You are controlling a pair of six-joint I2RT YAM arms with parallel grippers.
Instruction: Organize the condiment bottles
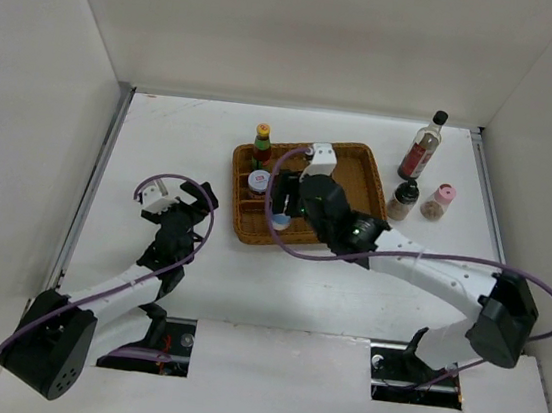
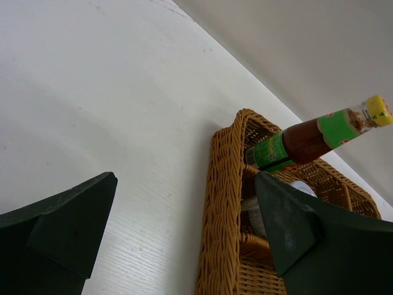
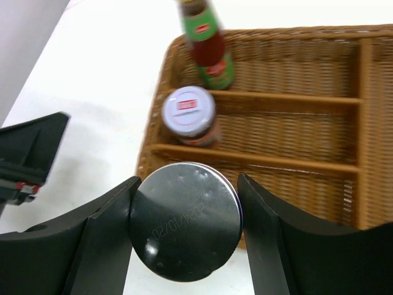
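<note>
The near tray compartment's empty end (image 1: 251, 224) (image 3: 158, 161) lies below my right gripper, to its left in the top view. My right gripper will next carry the jar over and down, then release it.
My right gripper (image 3: 185, 184) is shut on the silver-lidded jar (image 3: 184, 219), held over the near left corner of the wicker tray (image 3: 295, 123); in the top view the gripper (image 1: 288, 211) and jar (image 1: 280, 221) sit at the tray's front left. The yellow-capped red-green sauce bottle (image 1: 261, 144) and white-lidded jar (image 1: 258, 181) stand in the tray's left compartments. The tall clear black-capped bottle (image 1: 422, 146), dark shaker (image 1: 404, 199) and pink-capped jar (image 1: 439, 201) stand on the table to the tray's right. My left gripper (image 1: 179, 195) is open and empty, left of the tray.
The left wrist view shows the tray's woven corner (image 2: 224, 203) just right of the open left gripper (image 2: 184, 181), with the sauce bottle (image 2: 307, 138) beyond. White walls enclose the table on three sides. The tray's right compartments (image 1: 355, 181) hold nothing.
</note>
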